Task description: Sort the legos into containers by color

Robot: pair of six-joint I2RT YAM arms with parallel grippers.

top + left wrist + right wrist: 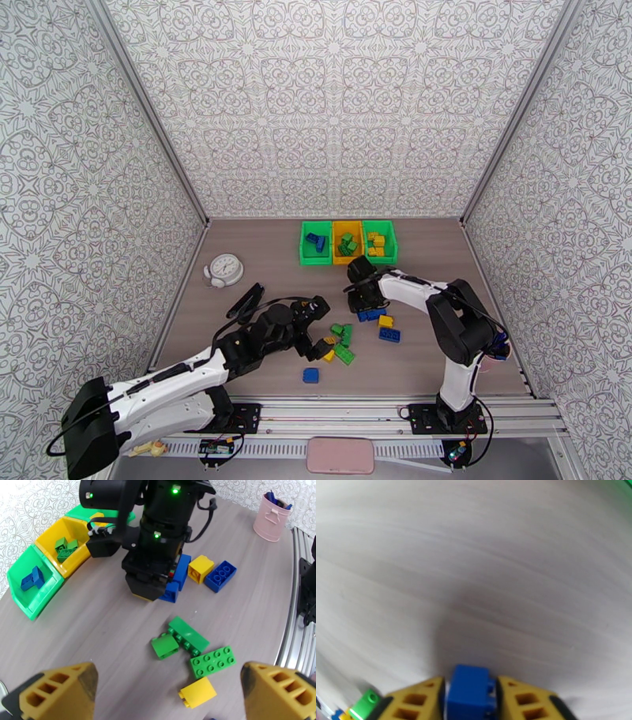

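The small blue lego goes up and outward in my right gripper next, for release over the green bin with blue legos, since its color matches those inside.
Three containers stand in a row at the back: a green bin (302, 245) with blue legos, a yellow bin (347, 225) with green ones, and a green bin (393, 241) with yellow ones. My right gripper (366, 306) is low over the table, shut on a blue lego (470, 693), with a yellow lego (385, 321) and another blue one (389, 335) beside it. My left gripper (168, 689) hangs open above loose green legos (189, 635) and a yellow lego (197, 692). A lone blue lego (310, 375) lies nearer the front.
A white round clock (224, 269) sits on the left of the table. A pink cup (271, 517) stands by the right edge, next to the metal rail (294, 610). Patterned walls close in three sides.
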